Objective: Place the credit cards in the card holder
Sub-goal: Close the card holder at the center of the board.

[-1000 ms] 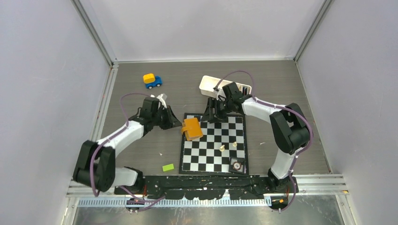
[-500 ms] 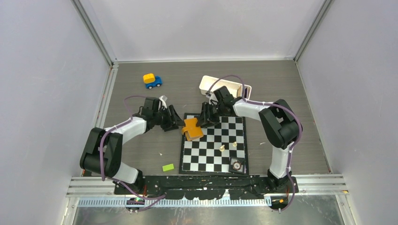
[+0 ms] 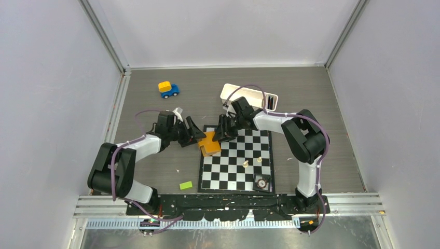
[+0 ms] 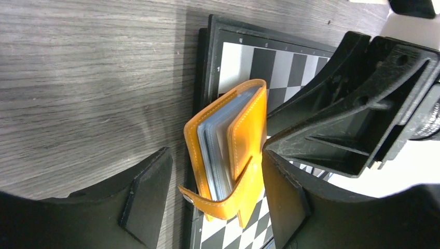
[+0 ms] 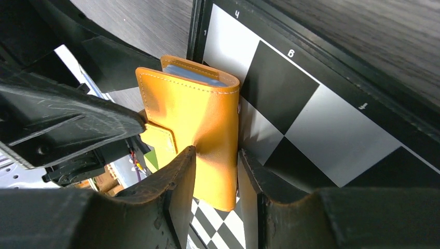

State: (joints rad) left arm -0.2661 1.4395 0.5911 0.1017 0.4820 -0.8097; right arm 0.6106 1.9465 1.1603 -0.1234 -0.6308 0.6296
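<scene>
The card holder's orange covers still gape around the cards, so the left gripper will next bring its fingers together across the card holder's open side, which is between them.
The orange card holder (image 3: 209, 142) stands on edge at the chessboard's far left corner. The credit cards (image 4: 214, 150) show as light blue and pale edges tucked inside it; a blue edge (image 5: 192, 74) also peeks out at its top. My right gripper (image 5: 217, 155) is shut on the card holder (image 5: 192, 114), both pads pressed against its folded side. My left gripper (image 4: 215, 155) is open around the card holder (image 4: 244, 135), with a gap at the left pad (image 4: 148, 199). In the top view the left gripper (image 3: 194, 136) and right gripper (image 3: 222, 136) face each other across it.
The chessboard (image 3: 233, 171) carries two small pale pieces (image 3: 246, 164) and a round dark object (image 3: 262, 182). A white tray (image 3: 249, 96) stands behind the right arm. A blue and yellow toy car (image 3: 168, 89) sits far left; a green block (image 3: 186, 185) lies near the front.
My left gripper has opened and let go of the card holder. My right gripper has moved left and closed on it. The holder now stands on edge.
</scene>
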